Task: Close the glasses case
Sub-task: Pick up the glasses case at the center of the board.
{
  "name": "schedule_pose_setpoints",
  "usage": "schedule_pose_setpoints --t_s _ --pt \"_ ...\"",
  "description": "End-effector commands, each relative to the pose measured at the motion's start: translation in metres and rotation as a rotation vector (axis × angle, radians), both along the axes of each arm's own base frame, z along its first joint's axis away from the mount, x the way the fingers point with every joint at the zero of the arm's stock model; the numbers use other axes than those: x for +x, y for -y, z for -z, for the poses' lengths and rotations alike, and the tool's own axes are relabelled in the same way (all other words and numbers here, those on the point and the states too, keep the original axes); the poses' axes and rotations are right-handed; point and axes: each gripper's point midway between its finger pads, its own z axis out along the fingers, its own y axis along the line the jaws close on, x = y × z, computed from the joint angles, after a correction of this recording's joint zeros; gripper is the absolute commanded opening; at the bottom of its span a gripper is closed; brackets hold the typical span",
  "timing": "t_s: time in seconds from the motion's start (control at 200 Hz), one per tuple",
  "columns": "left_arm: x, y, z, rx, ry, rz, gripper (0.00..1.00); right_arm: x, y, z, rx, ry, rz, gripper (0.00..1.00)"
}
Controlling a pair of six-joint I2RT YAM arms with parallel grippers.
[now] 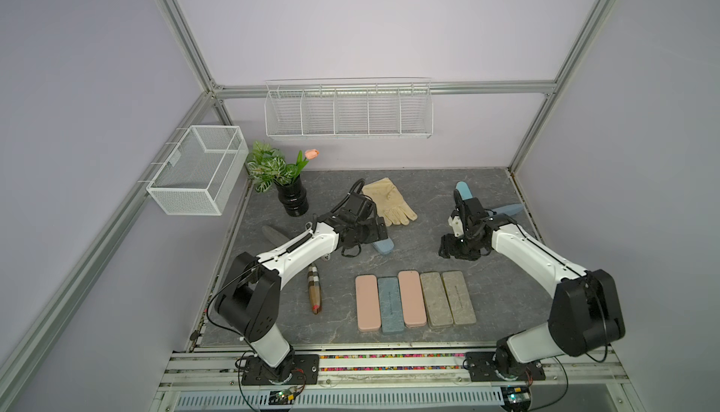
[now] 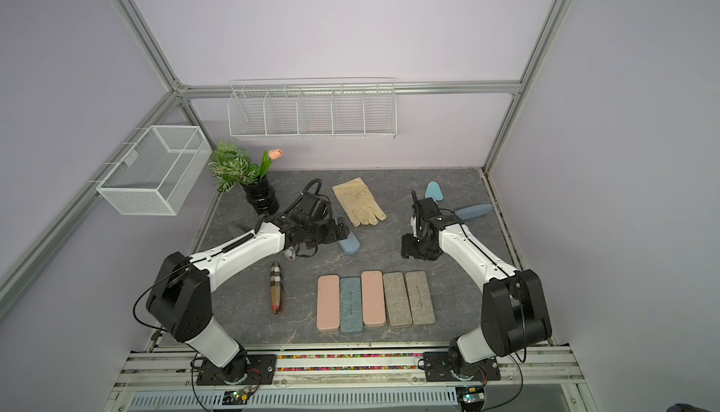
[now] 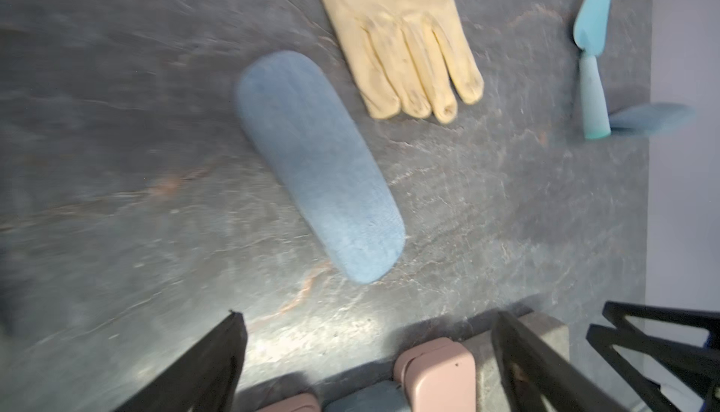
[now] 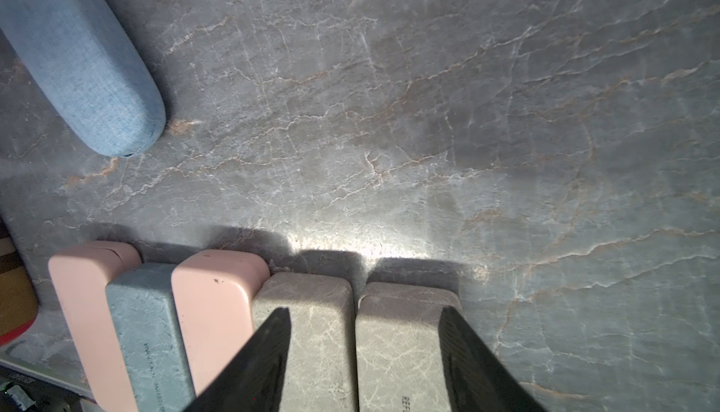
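Observation:
My left gripper is above the blue case and its forearm is above the half-hidden pale case (image 2: 290, 254), so next the gripper needs to move off the blue case toward the striped case, then down onto the pale case.
The blue fabric glasses case (image 3: 319, 164) lies flat on the grey stone-patterned table with its lid down; one rounded end also shows in the right wrist view (image 4: 85, 59). In both top views my left gripper (image 1: 376, 233) hovers over it and hides all but its near end (image 2: 349, 245). In the left wrist view that gripper (image 3: 370, 351) is open, its fingers (image 3: 218, 363) spread wide and holding nothing. My right gripper (image 1: 448, 248) hangs apart to the right, open and empty (image 4: 366, 336).
Five flat cases in a row (image 1: 415, 301), pink, blue and grey, lie near the front. A tan glove (image 1: 389, 201) lies just behind the case. A blue trowel (image 1: 465, 192) and another blue case (image 1: 506, 209) are at the back right. A potted plant (image 1: 292, 196) and a striped case (image 1: 315, 289) are at the left.

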Motion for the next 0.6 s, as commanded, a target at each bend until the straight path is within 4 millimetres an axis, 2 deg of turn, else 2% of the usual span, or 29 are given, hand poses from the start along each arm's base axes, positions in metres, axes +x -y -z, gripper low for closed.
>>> schedule_pose_setpoints --t_s 0.0,0.075,0.205,0.595 --pt "-0.002 -0.071 0.004 0.182 -0.058 -0.173 1.00 0.003 -0.005 -0.008 0.028 0.022 -0.018 0.64" --pt "-0.003 -0.101 0.013 0.261 -0.095 -0.232 1.00 0.003 -0.007 -0.006 0.034 0.017 -0.021 0.64" --pt "-0.002 -0.129 0.031 0.363 -0.151 -0.279 1.00 0.004 -0.009 -0.003 0.045 0.011 -0.026 0.64" --pt "0.013 -0.143 0.051 0.495 -0.189 -0.308 0.99 -0.002 -0.009 0.008 0.039 -0.019 -0.029 0.64"
